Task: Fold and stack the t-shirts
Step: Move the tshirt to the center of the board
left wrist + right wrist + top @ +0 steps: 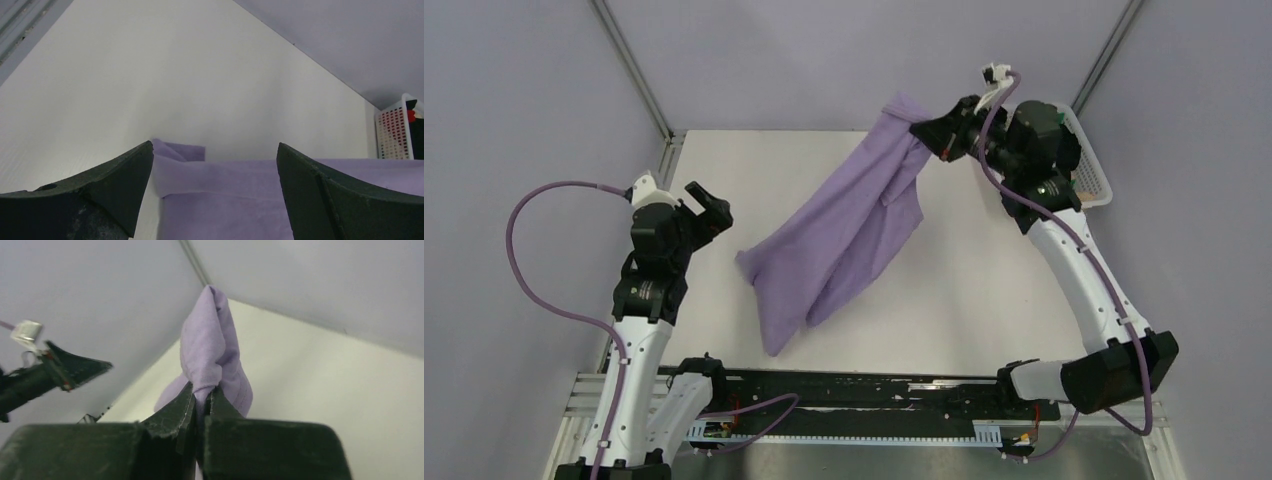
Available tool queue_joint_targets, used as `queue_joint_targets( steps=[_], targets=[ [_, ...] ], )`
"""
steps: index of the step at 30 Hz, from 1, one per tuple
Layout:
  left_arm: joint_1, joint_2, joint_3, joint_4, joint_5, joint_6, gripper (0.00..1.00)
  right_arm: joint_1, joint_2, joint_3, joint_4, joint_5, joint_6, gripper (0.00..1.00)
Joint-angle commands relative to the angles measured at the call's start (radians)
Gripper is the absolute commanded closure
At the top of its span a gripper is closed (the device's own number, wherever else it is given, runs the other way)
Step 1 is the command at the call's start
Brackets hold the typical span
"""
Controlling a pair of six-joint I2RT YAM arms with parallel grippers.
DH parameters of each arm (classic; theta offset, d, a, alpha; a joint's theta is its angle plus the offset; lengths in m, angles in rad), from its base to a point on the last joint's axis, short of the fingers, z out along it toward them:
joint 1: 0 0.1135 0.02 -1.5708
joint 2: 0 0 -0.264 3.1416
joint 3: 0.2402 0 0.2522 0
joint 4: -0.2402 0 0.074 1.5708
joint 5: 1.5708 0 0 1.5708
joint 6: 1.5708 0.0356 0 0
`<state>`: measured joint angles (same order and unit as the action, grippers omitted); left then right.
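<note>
I should next move my left gripper down, back and toward the shirt, onto the shirt's edge that faces the gripper.
A lavender t-shirt (849,230) hangs in a long bunched drape from the back right down to the table's middle. Its lower end rests on the white table (724,170). My right gripper (927,128) is shut on the shirt's top corner and holds it raised; the right wrist view shows the cloth (207,350) pinched between the jaws (202,395). My left gripper (709,205) is open and empty, to the left of the shirt's lower end. In the left wrist view the shirt (240,200) lies just ahead between the open fingers (212,165). Other shirts are mostly hidden.
A white lattice basket (1092,165) stands at the back right behind the right arm; it also shows in the left wrist view (397,130) with something black and red in it. Frame posts rise at the table's back corners.
</note>
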<state>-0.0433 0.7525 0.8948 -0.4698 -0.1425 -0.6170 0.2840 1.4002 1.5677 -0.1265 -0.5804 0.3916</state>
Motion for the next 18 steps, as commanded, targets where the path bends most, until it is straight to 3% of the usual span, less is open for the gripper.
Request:
queue_joint_targets(
  steps=[1, 4, 6, 7, 10, 14, 18],
  targets=[
    [0.005, 0.041, -0.014, -0.015, 0.032, -0.026, 0.00, -0.058, -0.180, -0.349, -0.011, 0.368, 0.033, 1.00],
    [0.005, 0.098, -0.022, -0.021, 0.101, -0.025, 0.00, -0.113, -0.210, -0.552, -0.105, 0.624, 0.087, 0.98],
    [0.005, 0.147, -0.026, -0.028, 0.147, -0.026, 0.00, -0.176, -0.188, -0.611, -0.171, 0.691, 0.123, 0.86],
    [0.005, 0.165, -0.022, -0.035, 0.163, -0.025, 0.00, -0.205, -0.176, -0.627, -0.195, 0.693, 0.138, 0.74],
    [0.005, 0.269, -0.009, -0.051, 0.282, -0.021, 0.00, -0.245, -0.153, -0.622, -0.235, 0.700, 0.123, 0.04],
    [-0.003, 0.333, -0.032, -0.065, 0.405, -0.018, 0.00, -0.245, -0.178, -0.602, -0.243, 0.699, 0.122, 0.00],
    [-0.055, 0.325, -0.087, -0.146, 0.373, -0.016, 0.00, -0.246, -0.201, -0.612, -0.237, 0.657, 0.104, 0.00]
  ],
)
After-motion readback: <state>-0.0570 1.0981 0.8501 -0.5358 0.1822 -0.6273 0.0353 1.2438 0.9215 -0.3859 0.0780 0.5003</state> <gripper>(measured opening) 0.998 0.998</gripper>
